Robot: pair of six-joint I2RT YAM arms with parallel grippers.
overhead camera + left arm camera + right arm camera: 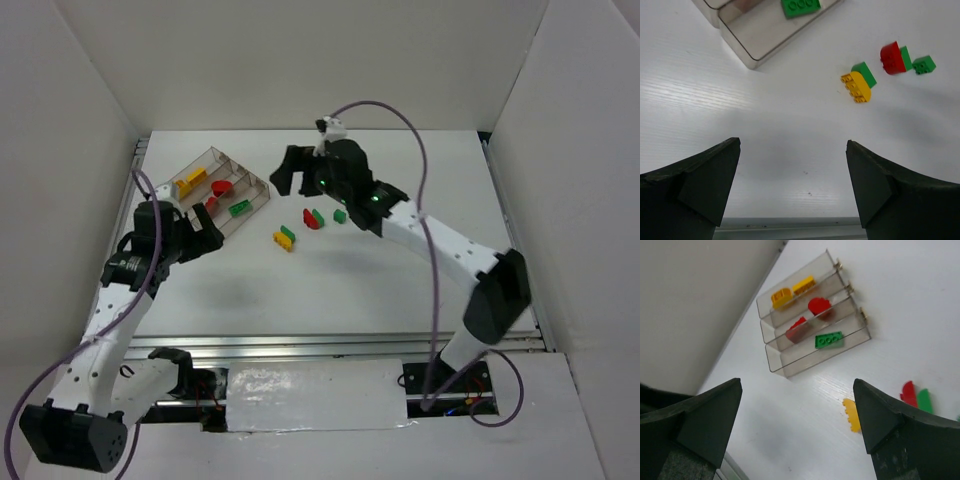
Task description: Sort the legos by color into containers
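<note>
I should move my left gripper to the right in the top view and then down around the touching yellow and green legos. They are still outside the tray (262, 190).
The clear three-compartment tray (262, 190) sits at the back left. It holds yellow legos (190, 181) in the far compartment, red ones (222, 187) in the middle and a green plate (240, 208) in the near one. Loose on the table are a yellow lego (283, 240) beside a green one, a red lego (309, 216) against a green one, and a small green lego (340, 214). My left gripper (205, 225) hovers open and empty by the tray's near end (757, 40). My right gripper (290, 170) is open and empty above the table, right of the tray (790, 362).
White walls enclose the table on three sides. A metal rail runs along the near edge (340, 345). In the left wrist view the yellow lego (856, 86) and red lego (891, 58) lie ahead to the right.
</note>
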